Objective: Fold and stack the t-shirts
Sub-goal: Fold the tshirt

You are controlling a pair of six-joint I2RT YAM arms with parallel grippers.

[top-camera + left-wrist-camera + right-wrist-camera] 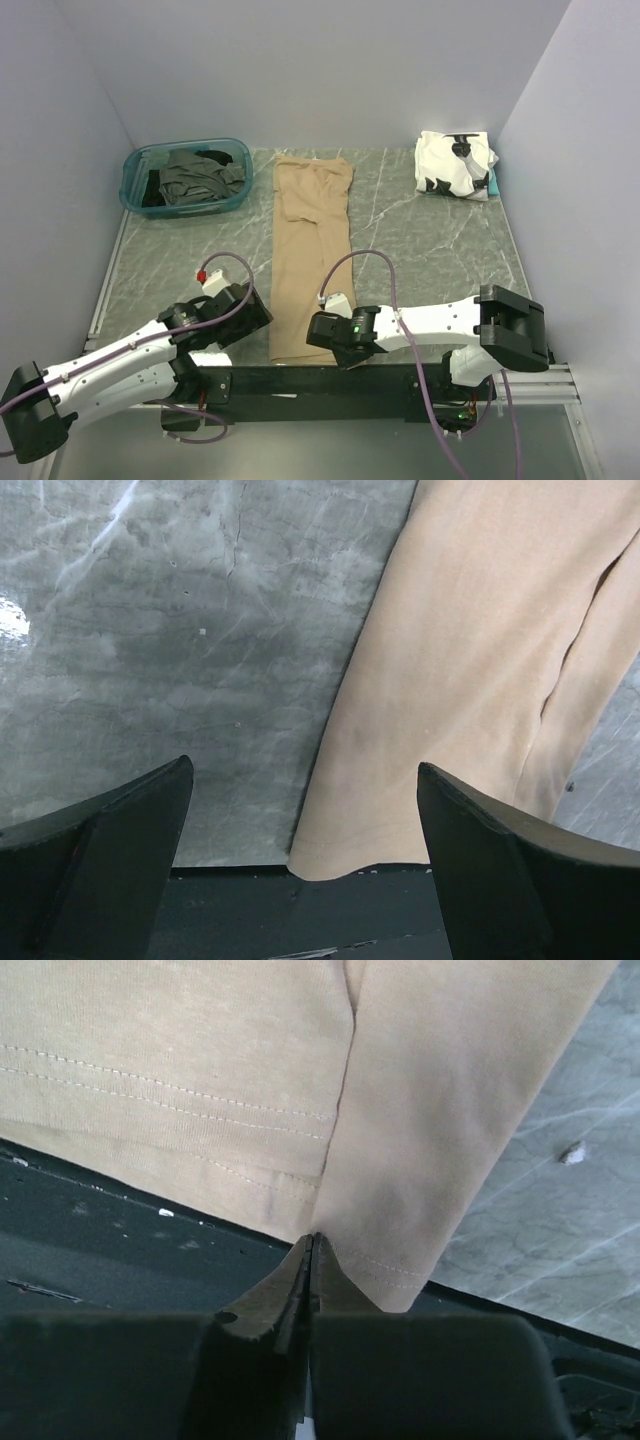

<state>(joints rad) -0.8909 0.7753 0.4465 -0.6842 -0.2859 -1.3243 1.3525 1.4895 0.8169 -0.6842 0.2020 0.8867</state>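
The t-shirt hem's free near corner (pixel 274 358) (pixel 314 858) lies flat and unheld, so next my left gripper needs to move down and back, toward the right in the top view, onto that corner.
A tan t-shirt (pixel 312 250) lies folded into a long narrow strip down the middle of the table, its hem at the near edge. My right gripper (pixel 338 345) is shut on that hem: in the right wrist view its tips (pixel 313 1240) pinch the tan t-shirt (pixel 200 1060) where a fold meets the stitched edge. My left gripper (pixel 248 318) stands wide open just left of the strip's near left corner; the left wrist view shows the tan t-shirt (pixel 470 660) between and beyond the spread fingers (pixel 120 820), untouched. A folded white t-shirt with black patches (pixel 455 163) sits at the back right.
A teal bin (pixel 190 146) at the back left holds dark grey and black t-shirts (pixel 200 175). A black strip (pixel 300 375) runs along the table's near edge under the hem. Grey walls close in the left, back and right sides.
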